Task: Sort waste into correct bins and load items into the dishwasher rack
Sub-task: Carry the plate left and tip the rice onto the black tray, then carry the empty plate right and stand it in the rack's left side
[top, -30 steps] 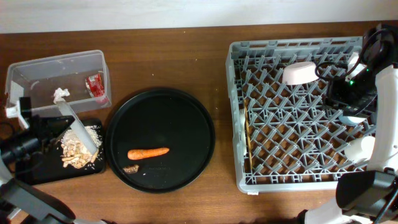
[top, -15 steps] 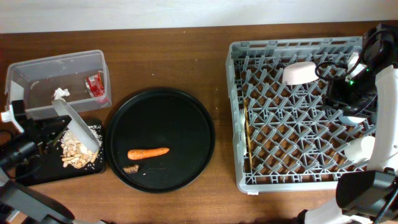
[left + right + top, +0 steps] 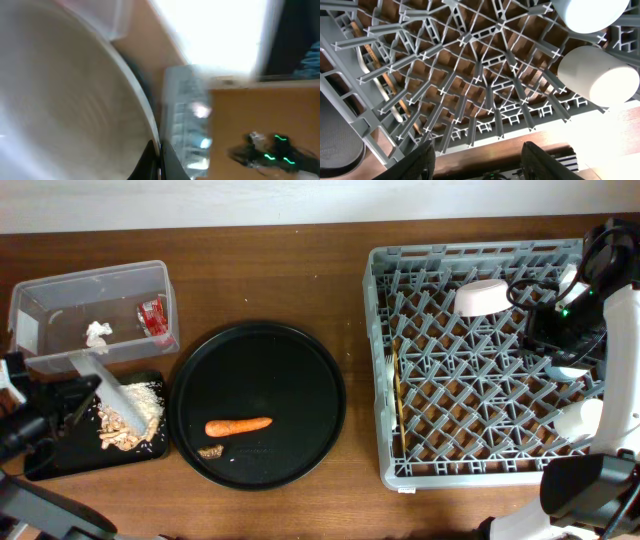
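Next, my left gripper moves to the right in the overhead view, brings the plate (image 3: 110,392) down onto the rack wires (image 3: 408,317) beside the pink bowl and lets go, since those wires are empty.
My left gripper (image 3: 72,385) is shut on the rim of the pale grey plate (image 3: 110,392), which tilts on edge over the shallow black tray (image 3: 60,455) holding pale food scraps (image 3: 125,425). In the left wrist view the plate (image 3: 65,95) fills the left side, pinched between my fingertips (image 3: 150,157). The clear tub (image 3: 60,295) holds a tissue (image 3: 97,332) and a red wrapper (image 3: 152,318). A carrot (image 3: 238,425) and a brown bit (image 3: 210,451) lie on the round black tray (image 3: 290,360). My right gripper (image 3: 480,160) hangs open over the rack (image 3: 470,430).
In the rack lie a pale pink bowl (image 3: 482,296), chopsticks (image 3: 398,395) along its left side, and two pale cups (image 3: 597,75) near the right edge. My right arm (image 3: 600,430) covers the rack's right side. Bare wood lies between the round tray and the rack.
My left gripper has drawn back to the left with the plate, and the plate now leans lower over the black tray. The right arm has not moved.
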Robot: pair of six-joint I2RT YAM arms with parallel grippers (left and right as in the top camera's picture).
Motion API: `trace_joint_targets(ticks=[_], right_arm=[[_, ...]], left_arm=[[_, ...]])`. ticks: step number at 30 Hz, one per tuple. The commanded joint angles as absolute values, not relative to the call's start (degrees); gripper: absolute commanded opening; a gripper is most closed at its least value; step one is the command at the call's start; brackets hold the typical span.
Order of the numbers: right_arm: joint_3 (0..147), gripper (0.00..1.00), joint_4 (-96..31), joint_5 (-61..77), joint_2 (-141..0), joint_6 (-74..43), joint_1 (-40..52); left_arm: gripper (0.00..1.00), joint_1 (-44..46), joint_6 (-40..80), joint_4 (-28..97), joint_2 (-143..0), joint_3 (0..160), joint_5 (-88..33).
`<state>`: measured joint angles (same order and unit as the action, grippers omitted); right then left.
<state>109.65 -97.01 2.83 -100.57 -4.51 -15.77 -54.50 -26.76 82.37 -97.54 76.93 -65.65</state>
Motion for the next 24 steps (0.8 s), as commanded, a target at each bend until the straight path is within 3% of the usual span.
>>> trace_joint_targets(ticks=[1, 2, 14, 21, 24], right_arm=[[109.65, 0.59, -97.34, 2.74, -100.75, -4.69, -15.79], [109.65, 0.59, -97.34, 2.76, -100.73, -4.67, -15.77], [109.65, 0.59, -97.34, 2.74, -100.75, -4.67, -15.79], [109.65, 0.57, -97.36, 0.05, -100.73, -4.93, -15.84], [109.65, 0.57, -97.34, -2.52, -100.73, -6.94, -15.84]], left_arm=[[0.0, -54.37, -18.28, 80.38, -96.23, 76.6, -61.47], [0.0, -54.41, -29.93, 84.4, -96.23, 76.6, -73.21], [0.0, -51.05, -39.46, 91.37, -95.7, 77.06, -74.48], [0.0, -30.35, -42.33, 93.01, -89.32, 86.43, -72.29], [0.0, -19.38, -41.36, 88.38, -88.51, 88.12, -77.56]])
